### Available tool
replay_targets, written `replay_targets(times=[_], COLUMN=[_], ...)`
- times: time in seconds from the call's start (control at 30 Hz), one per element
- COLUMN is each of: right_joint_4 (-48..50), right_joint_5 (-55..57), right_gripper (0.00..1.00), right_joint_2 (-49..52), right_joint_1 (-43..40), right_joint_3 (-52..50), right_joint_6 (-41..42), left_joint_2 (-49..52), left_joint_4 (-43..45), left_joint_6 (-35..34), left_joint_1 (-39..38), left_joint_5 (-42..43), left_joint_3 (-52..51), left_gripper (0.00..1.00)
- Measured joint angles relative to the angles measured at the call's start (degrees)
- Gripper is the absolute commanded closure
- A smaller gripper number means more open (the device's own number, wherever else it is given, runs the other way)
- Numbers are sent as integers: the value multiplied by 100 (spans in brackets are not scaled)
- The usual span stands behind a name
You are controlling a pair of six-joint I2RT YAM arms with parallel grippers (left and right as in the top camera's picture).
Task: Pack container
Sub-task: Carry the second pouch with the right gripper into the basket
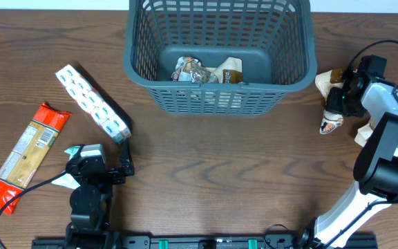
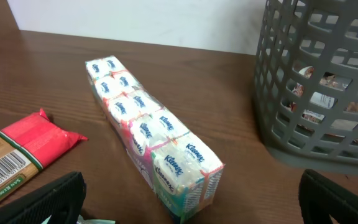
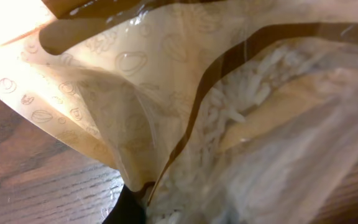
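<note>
My right gripper lifts the beige snack bag (image 1: pixel 329 79) over the basket's rim next, then lets the bag drop onto the one pouch inside.
The container (image 1: pixel 220 81) is a dark grey-blue lattice basket at the far middle of the table; it also shows at the right of the left wrist view (image 2: pixel 309 93). One snack pack lies inside it. My right gripper (image 1: pixel 337 102) is to the right of the basket, shut on a beige snack bag (image 1: pixel 329 79) that fills the right wrist view (image 3: pixel 185 112); one dark finger (image 3: pixel 126 208) shows against it. My left gripper (image 1: pixel 99 155) is open and empty at the front left, just short of a long tissue multipack (image 1: pixel 92 102) that lies between its fingers' line of sight (image 2: pixel 148 124).
A red and tan pasta pack (image 1: pixel 27 153) lies at the left edge, also in the left wrist view (image 2: pixel 23 152). A small teal and white packet (image 1: pixel 66 180) lies beside the left arm. A black rail (image 1: pixel 206 242) runs along the front edge.
</note>
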Motion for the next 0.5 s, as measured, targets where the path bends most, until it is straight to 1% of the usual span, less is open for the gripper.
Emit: replay_targets(times=[0.2, 0.33, 0.5], right_joint_4=[-658, -1056, -1119], right_joint_5=[-105, -251, -345], right_gripper=[99, 99, 99], right_joint_2=[-125, -656, -1757], right_joint_1=[2, 52, 461], right_joint_3=[372, 1165, 2503], right_joint_6=[-46, -302, -813], left_joint_2=[0, 0, 0], left_joint_4=[0, 2, 0], left_joint_6=[0, 0, 0], left_joint_1=[0, 0, 0], left_joint_5=[0, 0, 0], left_joint_3=[0, 0, 0], left_gripper=[2, 2, 2])
